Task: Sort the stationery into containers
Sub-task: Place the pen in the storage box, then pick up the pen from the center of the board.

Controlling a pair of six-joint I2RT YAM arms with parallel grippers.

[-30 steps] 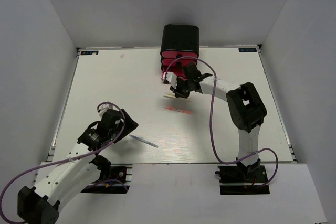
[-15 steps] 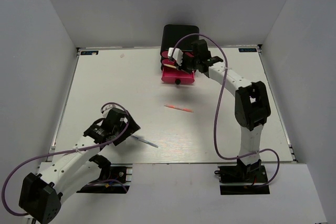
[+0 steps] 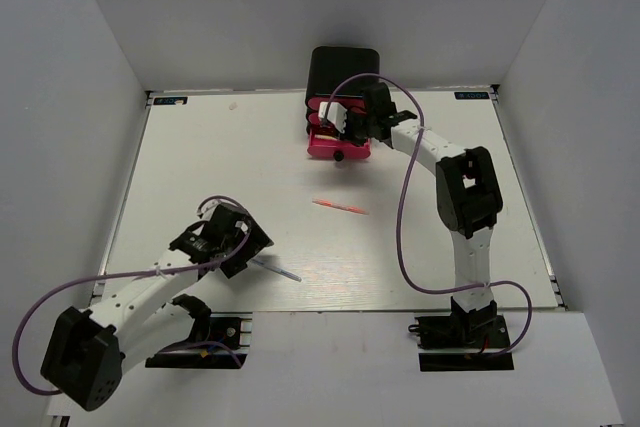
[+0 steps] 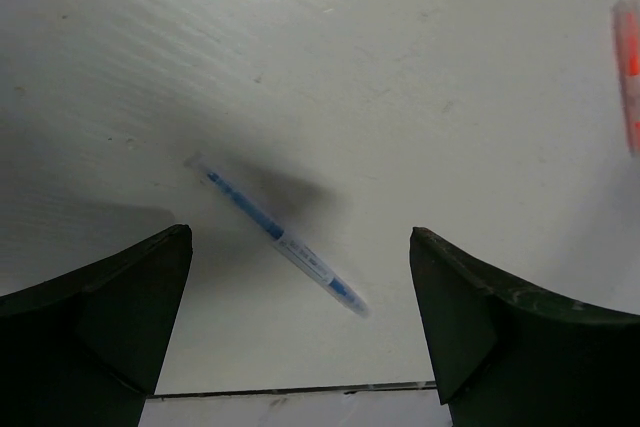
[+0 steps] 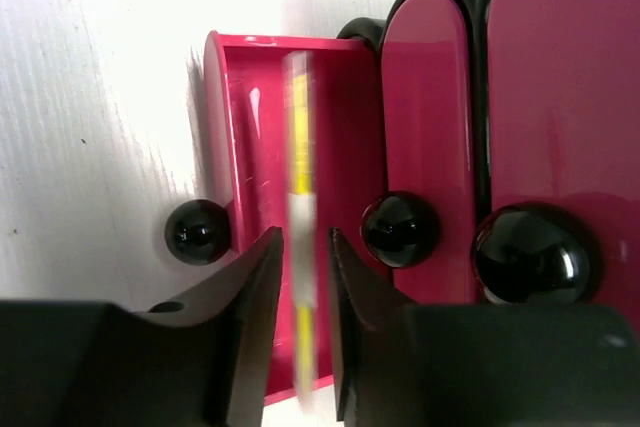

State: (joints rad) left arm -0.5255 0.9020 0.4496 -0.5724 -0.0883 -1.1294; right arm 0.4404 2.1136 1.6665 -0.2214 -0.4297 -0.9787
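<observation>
Next, my left gripper turns and lowers onto the middle of the thin blue-grey pen (image 3: 276,269) (image 4: 275,235) to close there, because the pen lies slanted between its open fingers.
The black cabinet (image 3: 343,72) stands at the table's far edge, its bottom pink drawer (image 3: 340,145) pulled out. My right gripper (image 3: 345,125) hovers over that drawer (image 5: 215,127). Its jaws (image 5: 304,237) stand slightly apart, and a blurred yellow-and-white pen (image 5: 298,147) hangs loose between them over the drawer. The two upper drawers (image 5: 430,97) are shut. My left gripper (image 3: 245,247) is open and empty, just above the thin blue-grey pen (image 4: 275,235) that lies between its jaws (image 4: 298,237). The thin orange-pink pen (image 3: 340,207) lies mid-table.
Black knobs (image 5: 400,229) sit close to my right fingers. The blue-grey pen (image 3: 275,269) lies near the table's front edge. The orange-pink pen shows at the right edge of the left wrist view (image 4: 628,77). White walls enclose the table.
My right gripper rose from the table and carried a pen to the open bottom drawer; the pen now blurs loose between the jaws. My left gripper moved right, closer to the blue-grey pen.
</observation>
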